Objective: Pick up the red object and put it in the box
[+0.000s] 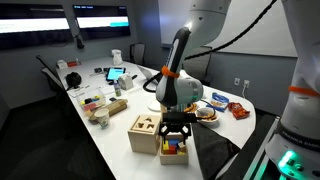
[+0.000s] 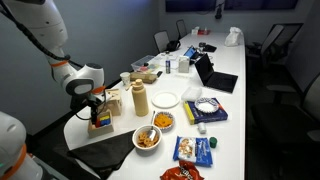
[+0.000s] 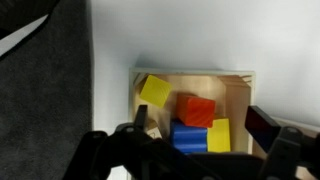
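My gripper will move down next and then close on the opposite sides of the red block, which lies in the tray between my open fingers.
The red object, a small red block, lies in a shallow wooden tray next to two yellow blocks and a blue block. My gripper is open just above the tray, its fingers on either side of the blocks and not touching the red one. In both exterior views the gripper hangs over the tray at the table's near end. The box, a light wooden cube with shape holes in its top, stands right beside the tray. It is partly in the wrist view.
A dark cloth lies beside the tray near the table edge. Further along the table stand a bottle, a white plate, snack bowls, a red-orange snack packet and a laptop.
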Robot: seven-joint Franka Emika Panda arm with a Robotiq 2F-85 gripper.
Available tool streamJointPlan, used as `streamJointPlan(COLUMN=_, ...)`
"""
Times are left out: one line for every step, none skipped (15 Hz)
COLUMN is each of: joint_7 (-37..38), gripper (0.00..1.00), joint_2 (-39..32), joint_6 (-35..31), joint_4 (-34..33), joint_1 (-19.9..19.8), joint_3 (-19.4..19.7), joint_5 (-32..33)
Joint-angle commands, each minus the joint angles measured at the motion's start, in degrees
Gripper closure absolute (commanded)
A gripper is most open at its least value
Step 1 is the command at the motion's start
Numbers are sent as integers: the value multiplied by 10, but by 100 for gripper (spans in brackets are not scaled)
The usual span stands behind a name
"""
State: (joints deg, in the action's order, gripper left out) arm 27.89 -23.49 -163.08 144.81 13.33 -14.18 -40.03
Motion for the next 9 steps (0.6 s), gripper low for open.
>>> streamJointPlan(joint_7=23, gripper=0, joint_2=-26, joint_6=-21, joint_4=-18, joint_1=21, joint_3=17, joint_5=10)
streamJointPlan(joint_7=21, gripper=0, joint_2=-32, joint_6=-23, joint_4=-22, joint_1=21, joint_3=19, joint_5=10)
streamJointPlan(joint_7=20, gripper=0, joint_2=-37, joint_6=-23, joint_4=-26, joint_1=21, joint_3=20, joint_5=10)
streamJointPlan(joint_7=19, gripper=0, joint_2=-41, joint_6=-21, joint_4=-29, joint_1=22, joint_3=21, joint_5=9)
streamJointPlan(joint_7=17, gripper=0, joint_2=-46, joint_6=-21, joint_4=-32, joint_1=21, joint_3=21, joint_5=9)
streamJointPlan(joint_7=18, gripper=0, joint_2=-50, joint_6=-20, joint_4=-35, joint_1=22, joint_3=22, joint_5=9)
streamJointPlan(joint_7=18, gripper=0, joint_2=-54, joint_6=-19, joint_4=-38, joint_1=22, joint_3=23, joint_5=9)
streamJointPlan(joint_7=17, gripper=0, joint_2=-58, joint_6=-19, joint_4=-41, joint_1=22, joint_3=24, joint_5=10)
streamJointPlan(joint_7=18, gripper=0, joint_2=-60, joint_6=-18, joint_4=-42, joint_1=23, joint_3=25, joint_5=10)
